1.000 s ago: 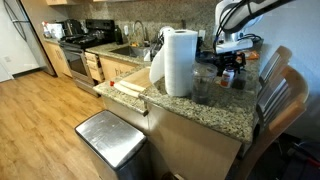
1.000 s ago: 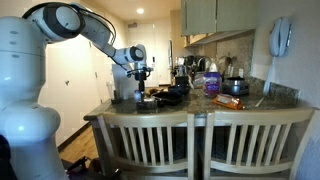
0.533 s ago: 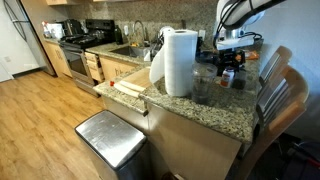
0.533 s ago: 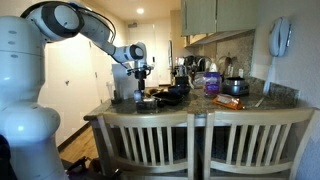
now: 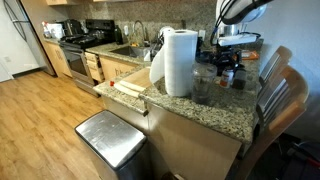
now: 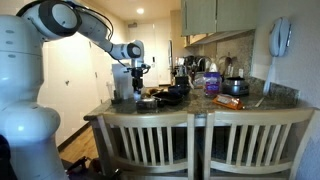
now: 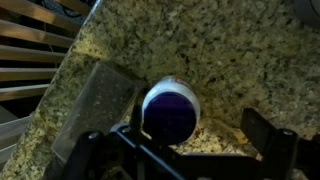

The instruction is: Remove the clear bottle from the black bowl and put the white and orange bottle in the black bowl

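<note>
The blue-topped container [image 5: 228, 76] [image 7: 171, 112] sits below and to the left in the wrist view, so next my gripper eases that way and lowers open fingers around it.
In the wrist view my gripper [image 7: 180, 100] is open, and a blue-topped container with a white rim [image 7: 170, 112] stands on the speckled granite counter [image 7: 230, 50] between its fingers [image 7: 262, 132]. Nothing is gripped. In both exterior views the gripper [image 5: 229, 63] [image 6: 137, 82] hangs over the counter near the paper-towel roll. A low dark shape below it in an exterior view looks like the black bowl [image 6: 148, 103]. A clear container stands beside the paper-towel roll, and the white and orange bottle stands just below the gripper.
A tall paper-towel roll [image 5: 178, 62] stands on the counter next to the gripper. Dark pots and bottles [image 6: 205, 85] crowd the counter further along. Wooden chair backs [image 6: 200, 145] line the counter's edge, and a steel bin [image 5: 112, 140] stands on the floor.
The arm has shifted slightly above the counter. The jaws have stayed open.
</note>
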Tool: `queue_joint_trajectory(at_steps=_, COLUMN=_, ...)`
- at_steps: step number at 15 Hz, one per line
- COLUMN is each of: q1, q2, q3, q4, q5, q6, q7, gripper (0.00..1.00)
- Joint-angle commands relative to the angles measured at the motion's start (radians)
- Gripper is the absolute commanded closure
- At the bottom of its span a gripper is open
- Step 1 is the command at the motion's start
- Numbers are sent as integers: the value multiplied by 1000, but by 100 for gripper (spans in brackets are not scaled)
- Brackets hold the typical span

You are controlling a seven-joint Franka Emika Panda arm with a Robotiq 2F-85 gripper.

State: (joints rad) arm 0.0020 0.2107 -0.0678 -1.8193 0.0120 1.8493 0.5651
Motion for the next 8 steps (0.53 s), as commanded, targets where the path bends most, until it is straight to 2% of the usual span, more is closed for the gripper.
queue_joint_trajectory(at_steps=1, q1=1, q2=0, q3=-1, q4=2, q5=0, q6=-3, q7=-1, gripper=0)
queue_joint_trajectory(at_steps=5, q1=35, q2=35, q3=-11, q4=21, q5=-135, q6=-47, q7=178, gripper=0)
queue_joint_trajectory(at_steps=6, q1=38, q2=41, q3=-7, q4=23, q5=-160, q6=-55, q7=196, gripper=25)
queue_joint_trajectory(at_steps=8, q1=42, q2=52, q3=-3, q4=29, q5=-178, q6=-65, q7=221, gripper=33)
